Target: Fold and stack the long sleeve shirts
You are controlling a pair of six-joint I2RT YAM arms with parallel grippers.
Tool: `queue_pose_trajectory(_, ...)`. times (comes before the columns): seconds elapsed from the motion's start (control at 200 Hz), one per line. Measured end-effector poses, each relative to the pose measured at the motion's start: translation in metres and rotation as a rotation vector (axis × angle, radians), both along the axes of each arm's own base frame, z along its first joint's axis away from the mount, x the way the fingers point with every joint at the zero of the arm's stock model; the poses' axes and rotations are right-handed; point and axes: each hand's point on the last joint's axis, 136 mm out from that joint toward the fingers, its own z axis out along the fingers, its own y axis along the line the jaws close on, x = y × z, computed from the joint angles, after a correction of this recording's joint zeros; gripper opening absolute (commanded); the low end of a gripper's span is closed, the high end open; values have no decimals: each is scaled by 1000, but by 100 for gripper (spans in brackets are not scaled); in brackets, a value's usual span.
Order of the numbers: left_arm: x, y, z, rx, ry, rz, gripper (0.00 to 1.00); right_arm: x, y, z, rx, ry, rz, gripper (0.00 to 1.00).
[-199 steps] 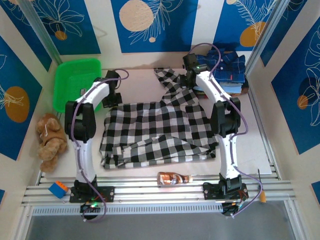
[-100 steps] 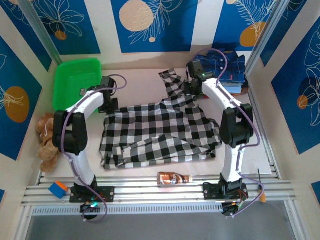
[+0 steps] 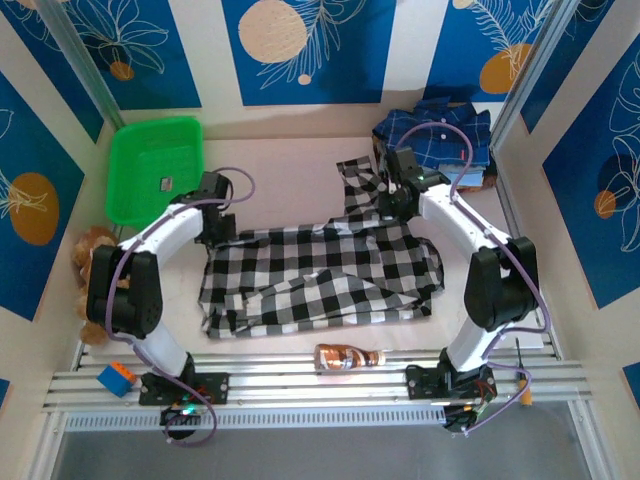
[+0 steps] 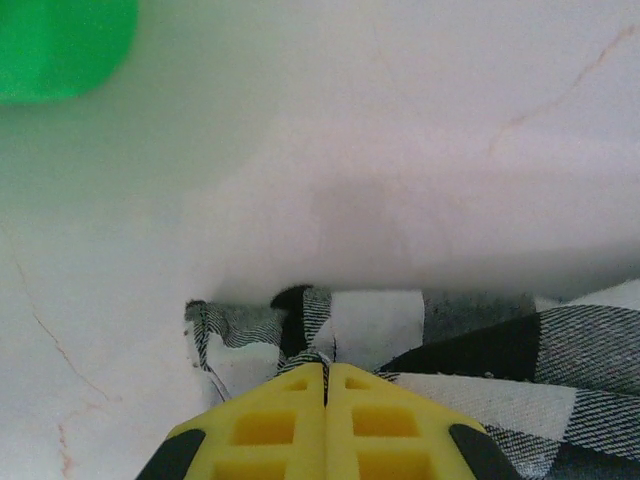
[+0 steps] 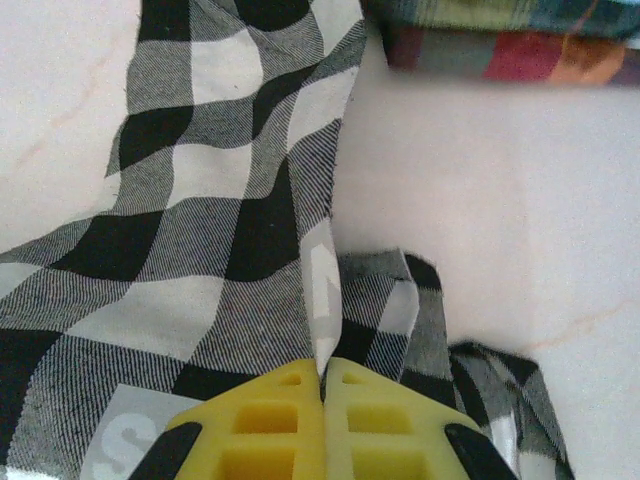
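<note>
My left gripper should first pull the pinched corner back to get over the flat body of the checked shirt, then go down and let go of it there.
A black-and-white checked long sleeve shirt (image 3: 320, 275) lies across the middle of the table, its far edge lifted and drawn toward the near side. My left gripper (image 3: 213, 222) is shut on the shirt's far left corner (image 4: 300, 335), yellow fingers pinching the fabric. At the far right edge my right gripper (image 3: 392, 200) is shut on the shirt's cloth (image 5: 322, 330), with a sleeve (image 3: 357, 178) trailing behind it toward the back. Folded plaid shirts (image 3: 440, 135), the top one navy blue, are stacked at the back right; their edge (image 5: 500, 45) is visible in the right wrist view.
A green plastic basket (image 3: 155, 165) stands at the back left, its corner (image 4: 60, 45) seen by the left wrist camera. A brown plush toy (image 3: 88, 255) sits at the left edge, a brown bottle (image 3: 345, 357) lies by the front rail, and a blue-orange block (image 3: 115, 378) at the front left.
Both grippers have pulled the shirt's far edge toward the near side, folding it over. The visible shirt has become shorter front to back and the sleeve has followed.
</note>
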Motion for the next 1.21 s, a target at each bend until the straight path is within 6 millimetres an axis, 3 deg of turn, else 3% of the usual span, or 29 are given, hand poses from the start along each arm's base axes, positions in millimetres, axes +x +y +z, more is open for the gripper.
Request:
queue_pose_trajectory(0.32,-46,5,-27,14,87,50,0,-43,-11,-40,-6,108,-56,0)
queue_pose_trajectory(0.565,-57,5,-36,25,112,70,3,-57,-13,-61,-3,149,-77,0)
queue_pose_trajectory(0.67,-63,5,-42,26,125,80,18,-61,-14,-70,1,162,-88,0)
queue_pose_trajectory(0.73,-69,7,-47,32,140,92,35,-65,-15,-75,-3,173,-92,0)
queue_pose_trajectory(0.78,-75,9,-52,37,152,115,48,-67,-17,-80,-6,184,-99,8)
queue_pose_trajectory(0.835,-80,11,-55,43,165,125,59,-69,-17,-85,-7,196,-108,25)
queue_pose_trajectory(0.895,-81,12,-54,41,163,140,67,-71,-18,-88,-8,205,-116,41)
queue_pose_trajectory(0.98,-81,11,-45,20,132,168,73,-72,-19,-89,-9,211,-117,53)
queue_pose_trajectory(1.086,-79,6,-17,-16,63,179,79,-75,-19,-83,0,209,-124,62)
queue_pose_trajectory(1.206,-71,-14,32,-79,-61,150,84,-76,-18,-50,41,159,-122,72)
